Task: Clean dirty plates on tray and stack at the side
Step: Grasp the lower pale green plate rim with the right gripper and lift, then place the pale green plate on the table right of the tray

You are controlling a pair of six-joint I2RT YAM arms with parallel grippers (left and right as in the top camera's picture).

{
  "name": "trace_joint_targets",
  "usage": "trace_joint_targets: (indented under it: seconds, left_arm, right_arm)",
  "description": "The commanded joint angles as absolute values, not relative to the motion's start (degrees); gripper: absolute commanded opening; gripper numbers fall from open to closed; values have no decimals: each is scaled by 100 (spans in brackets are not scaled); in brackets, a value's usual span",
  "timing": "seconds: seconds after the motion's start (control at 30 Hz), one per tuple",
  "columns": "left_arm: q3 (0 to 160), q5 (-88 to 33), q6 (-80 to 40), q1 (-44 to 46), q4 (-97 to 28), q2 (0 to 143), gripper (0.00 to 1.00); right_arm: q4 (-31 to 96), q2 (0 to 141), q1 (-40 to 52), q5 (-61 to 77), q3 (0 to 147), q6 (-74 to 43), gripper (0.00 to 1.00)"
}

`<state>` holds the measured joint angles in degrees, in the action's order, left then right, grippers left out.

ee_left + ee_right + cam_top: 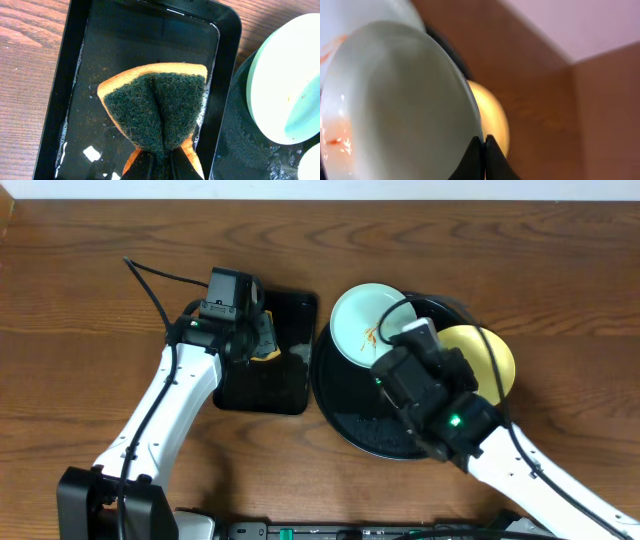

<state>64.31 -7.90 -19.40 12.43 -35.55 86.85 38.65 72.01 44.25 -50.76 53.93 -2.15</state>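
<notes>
The held plate should go to the right in the overhead view next, carried by my right gripper, and then down where the wood beyond the yellow plate [485, 358] is bare.
My right gripper [424, 343] [484, 142] is shut on the rim of a pale mint plate [395, 100] and holds it tilted on edge above the round black tray [340, 395]; orange-red smears show low on its left side. A second mint plate [362, 320] [290, 85] with orange smears lies at the tray's far left. The yellow plate [485, 358] [492, 117] lies at the tray's right, behind the held plate. My left gripper [260, 338] [160, 160] is shut on a folded orange sponge [155, 105] with a green scouring face.
The sponge hangs over a rectangular black tray [260, 390] [125, 45] holding shallow water, just left of the round tray [235, 140]. Dark-brown wood tabletop [90, 290] surrounds both trays. A black cable [160, 277] runs along the left arm.
</notes>
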Motion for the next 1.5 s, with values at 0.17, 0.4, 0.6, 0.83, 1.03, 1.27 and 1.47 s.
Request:
trace_joint_targets:
  seconds: [0.17,0.4,0.6,0.83,1.03,1.27,1.47]
  left_arm:
    - [6462,-696,-1844,1216,-3533,8694,8]
    - [6462,-696,-1844,1216,-3533,8694,8]
    - [6462,-696,-1844,1216,-3531,8694,8]
    - [6462,-698,-1846,1216,-3533,8694,8]
    - [6462,-698,-1846,1216,-3533,8694,8]
    - [6462,-698,-1844,1219,-3535,8694,8]
    - [6462,-698,-1846,1219,-3535,8694,8]
  right_arm:
    - [2982,7179,4709,-6167,5520,1258,1]
    - [2891,7179,4703,-6167,5520,1216,1]
    - [3109,7179,4147,-5437,5518,-652,1]
    - [3004,7192,2397,-3640,5516,-2060,1]
    - [2696,7192,722,-3085,5516,-2576,1]
    - [2670,7275,-1066,-2731,5513,-3212,1]
    - [2762,7684,-1970,-2735,5511,-3470,1]
